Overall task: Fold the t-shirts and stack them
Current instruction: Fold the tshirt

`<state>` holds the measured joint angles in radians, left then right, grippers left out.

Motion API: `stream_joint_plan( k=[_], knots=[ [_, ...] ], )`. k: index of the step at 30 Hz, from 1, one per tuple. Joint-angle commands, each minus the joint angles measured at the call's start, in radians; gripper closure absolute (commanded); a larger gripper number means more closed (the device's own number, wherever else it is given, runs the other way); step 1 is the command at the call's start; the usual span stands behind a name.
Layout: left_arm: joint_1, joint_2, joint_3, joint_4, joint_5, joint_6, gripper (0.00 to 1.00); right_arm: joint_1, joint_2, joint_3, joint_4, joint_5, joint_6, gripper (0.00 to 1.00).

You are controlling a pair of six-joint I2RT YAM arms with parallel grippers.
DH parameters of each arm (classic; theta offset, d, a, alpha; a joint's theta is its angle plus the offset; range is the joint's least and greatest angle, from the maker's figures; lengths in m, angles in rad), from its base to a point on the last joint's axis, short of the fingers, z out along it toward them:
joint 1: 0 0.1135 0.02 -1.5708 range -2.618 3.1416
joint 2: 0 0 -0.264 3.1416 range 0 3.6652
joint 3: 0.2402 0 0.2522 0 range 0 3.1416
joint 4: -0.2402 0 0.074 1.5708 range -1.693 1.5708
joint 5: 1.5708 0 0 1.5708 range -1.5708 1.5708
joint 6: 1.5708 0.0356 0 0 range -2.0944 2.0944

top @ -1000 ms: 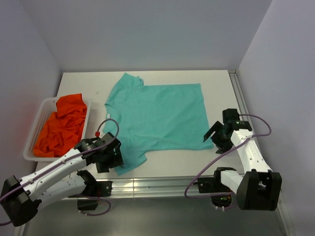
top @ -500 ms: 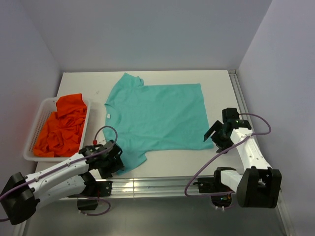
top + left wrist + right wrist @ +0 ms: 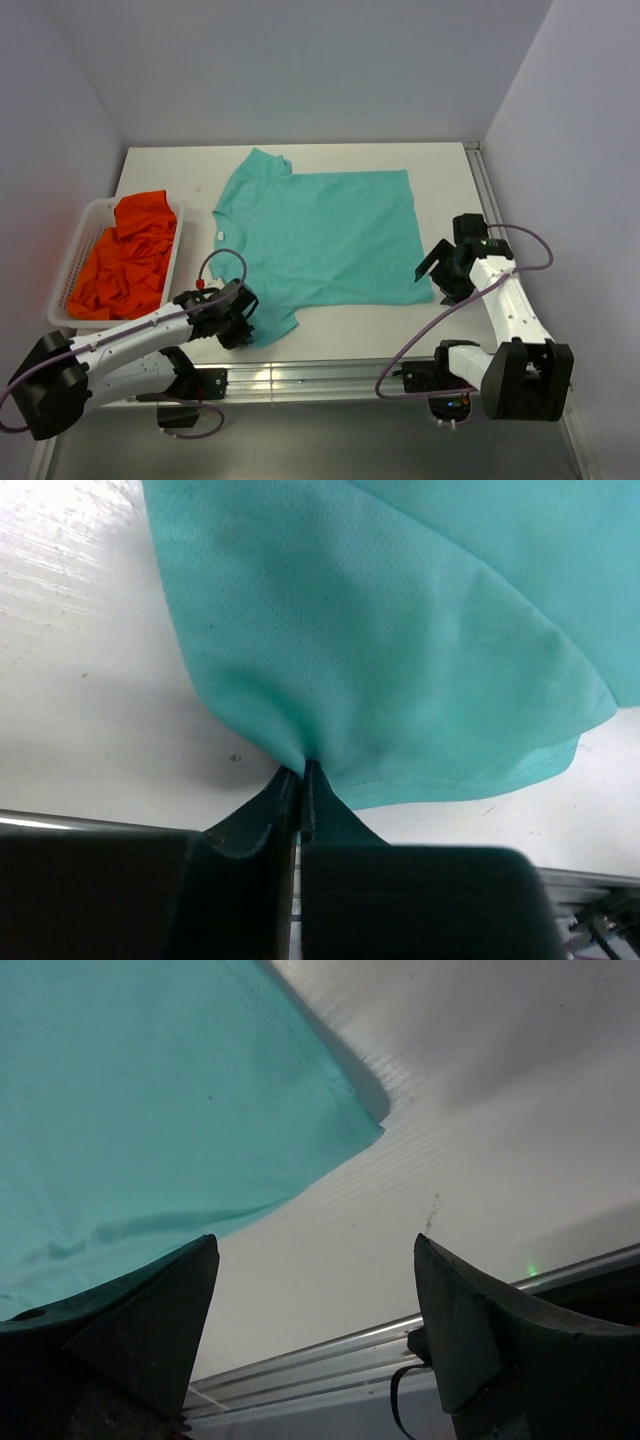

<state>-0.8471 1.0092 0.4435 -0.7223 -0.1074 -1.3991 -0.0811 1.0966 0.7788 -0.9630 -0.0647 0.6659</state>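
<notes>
I will next use my left gripper to move the near sleeve up and outward over the shirt's body [image 3: 256, 238] beside the collar and let go of it there, since that sleeve sticks out toward the bar.
A teal-green t-shirt [image 3: 320, 235] lies spread flat on the white table, collar to the left and hem to the right. My left gripper [image 3: 243, 318] is at its near sleeve, jaws shut on the bunched sleeve edge [image 3: 302, 770]. The teal cloth [image 3: 400, 630] fans out from the fingertips. My right gripper [image 3: 436, 280] is open at the shirt's near right hem corner [image 3: 370, 1135], with bare table between its fingers [image 3: 314, 1245]. Orange-red t-shirts [image 3: 125, 255] lie crumpled in the basket.
A white slatted basket [image 3: 58, 318] stands at the table's left edge. An aluminium rail [image 3: 330, 375] runs along the near edge of the table. Grey walls close in the back and both sides.
My left gripper has slid onto the near sleeve and shut on it. The right arm has hardly moved and stays open.
</notes>
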Motion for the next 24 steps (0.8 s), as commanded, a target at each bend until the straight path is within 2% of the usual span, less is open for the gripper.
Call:
stream_joint_plan(
  k=[1, 6, 13, 20, 24],
  knots=[
    [-0.004, 0.046, 0.047, -0.058, -0.095, 0.04, 0.96, 0.007, -0.05, -0.058, 0.004, -0.056, 0.038, 0.14],
    [-0.003, 0.104, 0.144, -0.091, -0.115, 0.11, 0.98, 0.009, -0.06, -0.177, 0.104, -0.083, 0.075, 0.18],
    [0.002, 0.201, 0.248, -0.089, -0.109, 0.202, 1.0, 0.012, 0.029, -0.179, 0.179, 0.012, 0.121, 0.18],
    [0.014, 0.192, 0.291, -0.138, -0.11, 0.235, 1.0, 0.012, 0.153, -0.164, 0.302, 0.063, 0.138, 0.18],
    [0.023, 0.175, 0.31, -0.177, -0.118, 0.239, 1.0, 0.012, 0.215, -0.213, 0.388, 0.057, 0.147, 0.33]
  ],
)
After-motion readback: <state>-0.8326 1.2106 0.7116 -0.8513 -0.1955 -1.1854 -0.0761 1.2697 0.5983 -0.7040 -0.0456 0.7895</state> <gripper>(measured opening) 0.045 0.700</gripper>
